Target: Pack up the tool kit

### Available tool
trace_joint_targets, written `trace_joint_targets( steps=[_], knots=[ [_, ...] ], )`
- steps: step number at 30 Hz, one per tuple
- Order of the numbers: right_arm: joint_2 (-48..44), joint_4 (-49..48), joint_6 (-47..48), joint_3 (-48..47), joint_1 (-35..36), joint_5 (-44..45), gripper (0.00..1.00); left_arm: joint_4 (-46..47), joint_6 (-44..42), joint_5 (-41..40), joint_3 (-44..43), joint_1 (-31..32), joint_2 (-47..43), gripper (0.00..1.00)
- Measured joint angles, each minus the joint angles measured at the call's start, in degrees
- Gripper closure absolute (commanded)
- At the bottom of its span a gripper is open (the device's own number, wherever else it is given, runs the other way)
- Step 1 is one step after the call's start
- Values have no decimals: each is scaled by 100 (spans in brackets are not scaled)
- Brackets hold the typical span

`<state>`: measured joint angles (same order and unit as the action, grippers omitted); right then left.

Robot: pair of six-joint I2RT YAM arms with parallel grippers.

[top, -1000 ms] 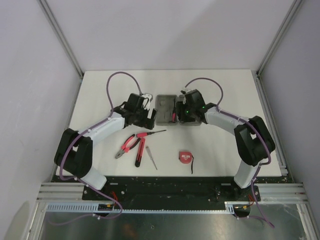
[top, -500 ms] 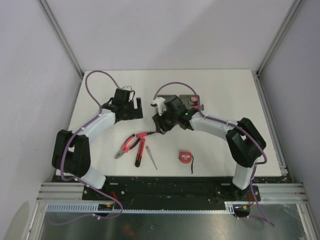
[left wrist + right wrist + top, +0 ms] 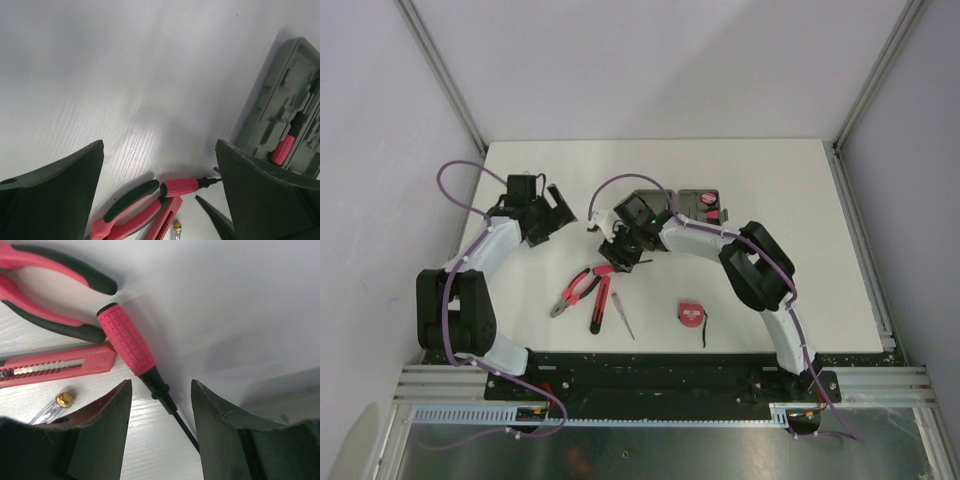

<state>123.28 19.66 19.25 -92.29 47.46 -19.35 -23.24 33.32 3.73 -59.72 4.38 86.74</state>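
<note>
My right gripper should move down next, toward the pliers [image 3: 575, 288], to the screwdriver's black neck [image 3: 622, 267], and close there, because its fingers are on both sides of the thin shaft.
The grey tool case [image 3: 692, 196] lies open at the back, partly under my right arm; in the left wrist view the case [image 3: 280, 105] holds a red-handled screwdriver [image 3: 282, 148]. Red-and-black pliers [image 3: 575, 288], a red utility knife [image 3: 598, 306], a clear tester screwdriver [image 3: 624, 320] and a red tape measure [image 3: 691, 314] lie loose on the table. My right gripper [image 3: 161, 385] is open, its jaws on either side of the black shaft of a red-handled screwdriver [image 3: 125, 342], not touching it. My left gripper [image 3: 558, 212] is open and empty, left of the case.
The white table [image 3: 791, 245] is walled by grey panels with metal rails at the sides. In the right wrist view the pliers [image 3: 50, 290], knife [image 3: 55, 365] and tester screwdriver [image 3: 57, 402] lie close left of the fingers.
My right gripper left the case and swung left and nearer, down over the loose screwdriver. My left gripper drew back leftward, away from the case.
</note>
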Motion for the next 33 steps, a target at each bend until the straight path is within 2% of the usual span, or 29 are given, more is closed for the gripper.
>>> trace_joint_targets(
  steps=[8,18,27,33],
  knots=[
    [282,354,472,-225,229,-15,51,-90,422,271,155,-581,2,3],
    [306,286,590,-229,461,612,97,-114,439,446,168,-833,79,3],
    [293,140,398,-221,549,1032,100,-118,417,629,166,-833,251,4],
    [122,-186,-299,-50,234,1071,100,-133,372,713,136,-833,321,4]
  ],
)
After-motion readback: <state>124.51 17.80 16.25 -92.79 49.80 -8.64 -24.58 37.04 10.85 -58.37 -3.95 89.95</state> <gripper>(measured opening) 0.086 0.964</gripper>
